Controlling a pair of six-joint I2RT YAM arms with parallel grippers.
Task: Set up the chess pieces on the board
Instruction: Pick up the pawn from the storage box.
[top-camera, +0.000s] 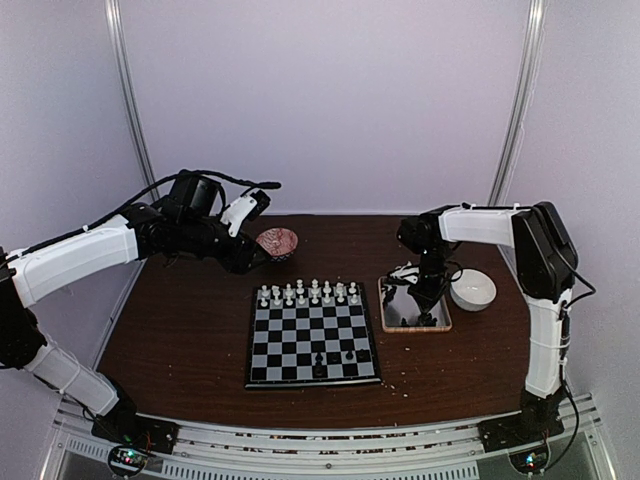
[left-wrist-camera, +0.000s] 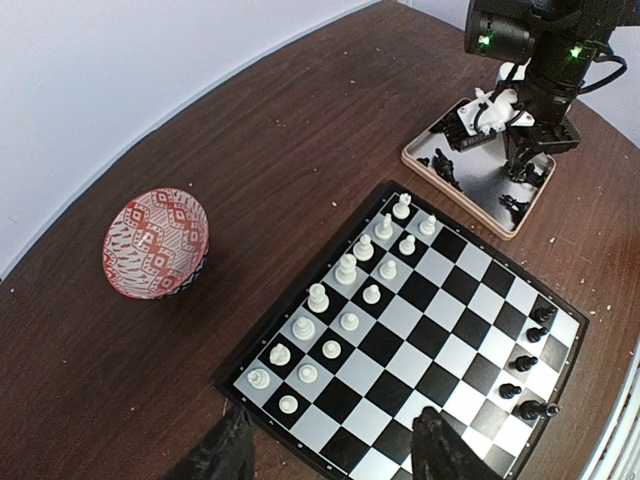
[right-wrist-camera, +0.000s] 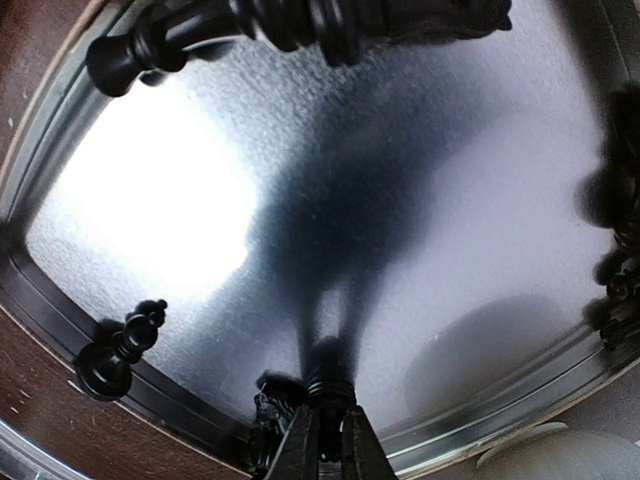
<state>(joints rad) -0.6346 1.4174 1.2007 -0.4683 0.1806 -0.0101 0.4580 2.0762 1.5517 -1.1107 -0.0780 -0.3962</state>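
The square beyond the front black pieces is empty, so my right gripper will next rise from the tray (top-camera: 392, 300), move across to the left in the top view and lower its piece onto that square.
The board (top-camera: 312, 340) lies mid-table with the white pieces (top-camera: 308, 292) in two rows at its far side and a few black pieces (top-camera: 349, 354) near its front edge. In the left wrist view the board (left-wrist-camera: 420, 350) shows the white pieces (left-wrist-camera: 345, 290) and several black pieces (left-wrist-camera: 524, 362) along the opposite edge. My left gripper (left-wrist-camera: 330, 460) is open and empty, high above the board's corner, near the red bowl (top-camera: 277, 243). My right gripper (right-wrist-camera: 327, 445) is down in the tray (top-camera: 392, 300), shut on a black chess piece (right-wrist-camera: 330, 385). Other black pieces (right-wrist-camera: 120, 350) lie in the tray (right-wrist-camera: 450, 200).
A red patterned bowl (left-wrist-camera: 155, 243) stands behind the board's far left corner. A white round dish (top-camera: 472, 290) sits right of the tray. Pale crumbs (left-wrist-camera: 590, 200) dot the brown table. My right arm (left-wrist-camera: 535, 60) hangs over the tray (left-wrist-camera: 480, 205).
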